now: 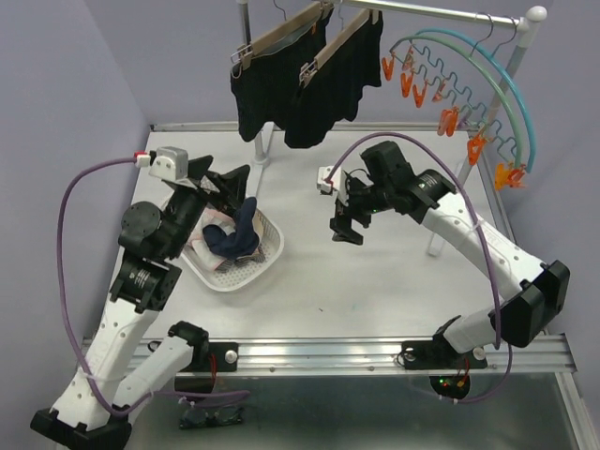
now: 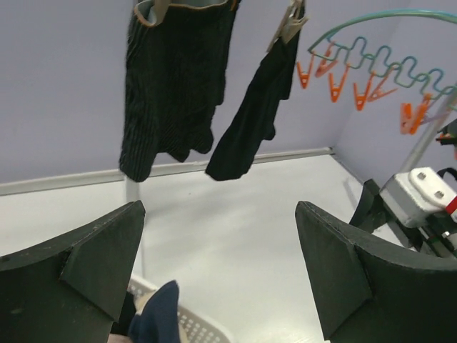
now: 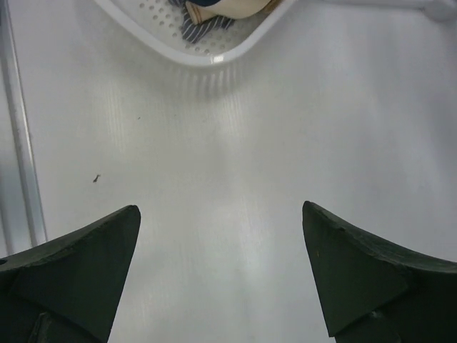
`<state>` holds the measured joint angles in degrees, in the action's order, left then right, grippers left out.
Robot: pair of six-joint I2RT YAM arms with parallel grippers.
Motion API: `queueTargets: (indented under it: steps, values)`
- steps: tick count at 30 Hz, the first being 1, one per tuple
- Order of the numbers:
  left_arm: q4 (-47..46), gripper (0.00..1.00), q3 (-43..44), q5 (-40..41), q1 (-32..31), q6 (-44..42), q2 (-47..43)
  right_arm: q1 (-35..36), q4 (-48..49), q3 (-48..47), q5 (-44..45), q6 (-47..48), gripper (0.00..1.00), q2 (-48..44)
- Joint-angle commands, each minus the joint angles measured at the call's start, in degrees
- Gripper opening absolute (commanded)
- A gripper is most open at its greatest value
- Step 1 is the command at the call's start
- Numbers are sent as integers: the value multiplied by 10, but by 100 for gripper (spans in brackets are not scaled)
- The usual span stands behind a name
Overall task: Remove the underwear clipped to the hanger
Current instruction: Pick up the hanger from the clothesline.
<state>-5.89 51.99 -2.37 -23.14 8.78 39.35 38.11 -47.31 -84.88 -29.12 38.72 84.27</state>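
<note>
The wooden hanger nearer the teal one is above and outward of my left gripper and points its near end at me. My left gripper will next move up and outward onto that clipped end (image 1: pixel 308 72) (image 2: pixel 289 27).
Two black underwear shorts hang clipped to wooden hangers (image 1: pixel 281 36) on the rail at the back: the left one (image 1: pixel 265 89) (image 2: pixel 171 86) and the right one (image 1: pixel 335 82) (image 2: pixel 251 118). My left gripper (image 1: pixel 220 180) (image 2: pixel 220 207) is open and empty, held above the white basket (image 1: pixel 270 260) and facing the hanging shorts from a distance. My right gripper (image 1: pixel 345 230) (image 3: pixel 221 207) is open and empty too, pointing down at bare table to the right of the basket. A navy piece (image 1: pixel 240 232) (image 2: pixel 161 314) and a grey-striped piece (image 3: pixel 203 25) lie in the basket.
A teal arched hanger (image 1: pixel 469 58) (image 2: pixel 385 50) with several empty orange clips hangs at the rail's right end. The rail's posts stand at the back (image 1: pixel 265 141) and right (image 1: pixel 487 127). A metal bar (image 1: pixel 375 352) runs along the near table edge.
</note>
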Motion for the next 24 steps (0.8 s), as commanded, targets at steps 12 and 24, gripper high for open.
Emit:
queueTargets:
  steps: [12,24]
  values:
    - [-12,95,362,-140,3,59,285,-71,107,270,-123,-125,100,-151]
    - [81,78,701,-118,2,114,544,-160,196,421,-232,-160,100,-272]
